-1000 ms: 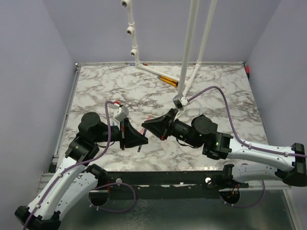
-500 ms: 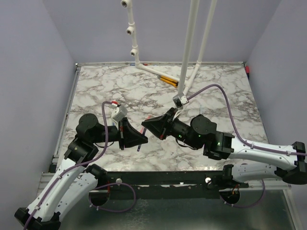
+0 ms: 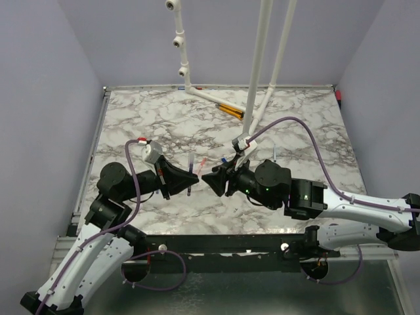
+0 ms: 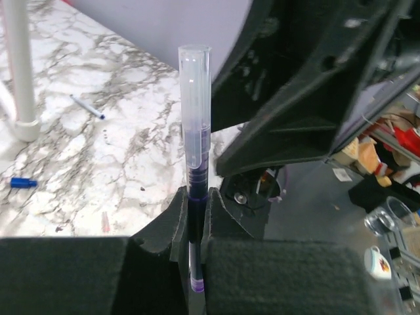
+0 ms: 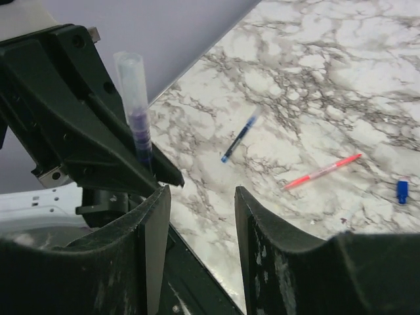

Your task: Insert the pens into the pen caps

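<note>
The held pen is capped, so my left gripper swings away from the right gripper next, turns downward and lowers onto marble beside the blue pen [image 5: 239, 136].
My left gripper [image 4: 195, 197] is shut on a dark pen [image 4: 195, 131] that stands upright between its fingers, a clear cap covering the upper end. In the top view that left gripper [image 3: 191, 178] and the pen [image 3: 189, 169] sit at the table's front middle. Facing it a short gap away, my right gripper [image 3: 209, 180] is open and holds nothing; in its own view the right gripper [image 5: 200, 197] has the held pen [image 5: 134, 105] just left of it. A pink-red pen [image 5: 323, 171], a blue pen [image 5: 239, 136] and a blue pen cap [image 5: 401, 191] lie on the marble.
White frame poles [image 3: 256, 92] rise from the table's back middle, with orange-and-black sticks [image 3: 230, 109] lying by their foot. The pole foot [image 4: 23, 125] shows in the left wrist view, beyond the blue cap [image 4: 23, 182]. Grey walls close three sides.
My right gripper has opened and drawn back a little from the pen. My left gripper has swung up and to the left, keeping the pen.
</note>
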Controlling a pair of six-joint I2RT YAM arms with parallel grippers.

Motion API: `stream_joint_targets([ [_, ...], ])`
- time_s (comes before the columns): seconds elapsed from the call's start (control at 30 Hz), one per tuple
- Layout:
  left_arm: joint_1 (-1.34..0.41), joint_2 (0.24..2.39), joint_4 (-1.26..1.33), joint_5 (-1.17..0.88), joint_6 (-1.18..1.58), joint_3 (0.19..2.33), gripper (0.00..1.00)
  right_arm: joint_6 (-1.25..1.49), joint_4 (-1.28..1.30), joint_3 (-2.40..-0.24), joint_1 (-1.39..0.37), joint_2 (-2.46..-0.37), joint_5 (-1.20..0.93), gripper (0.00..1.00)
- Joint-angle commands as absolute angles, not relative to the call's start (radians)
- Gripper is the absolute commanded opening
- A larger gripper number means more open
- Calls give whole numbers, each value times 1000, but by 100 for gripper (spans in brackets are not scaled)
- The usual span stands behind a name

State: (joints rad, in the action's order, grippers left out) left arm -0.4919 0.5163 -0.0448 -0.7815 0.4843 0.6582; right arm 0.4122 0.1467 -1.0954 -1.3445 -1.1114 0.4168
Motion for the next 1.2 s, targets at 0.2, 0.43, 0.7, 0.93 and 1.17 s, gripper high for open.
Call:
stream_joint_targets([
  [0.2, -489, 671, -329, -283, 424, 706, 0, 401, 397, -1148, -1349, -1094, 662, 48],
  [0.43, -488, 791, -419, 43, 437, 728, 0, 461, 490, -1113, -1348, -1132, 683, 48],
  [0.7, -488, 957, -453, 196, 453, 753, 0, 508, 512, -1062, -1348, -1143, 659, 49],
  [0.93, -488, 1094, -456, 257, 494, 769, 0, 517, 490, -1025, -1347, -1155, 622, 49],
  [1.17, -487, 1197, -456, 332, 563, 744, 0, 513, 451, -1006, -1347, -1183, 582, 50],
])
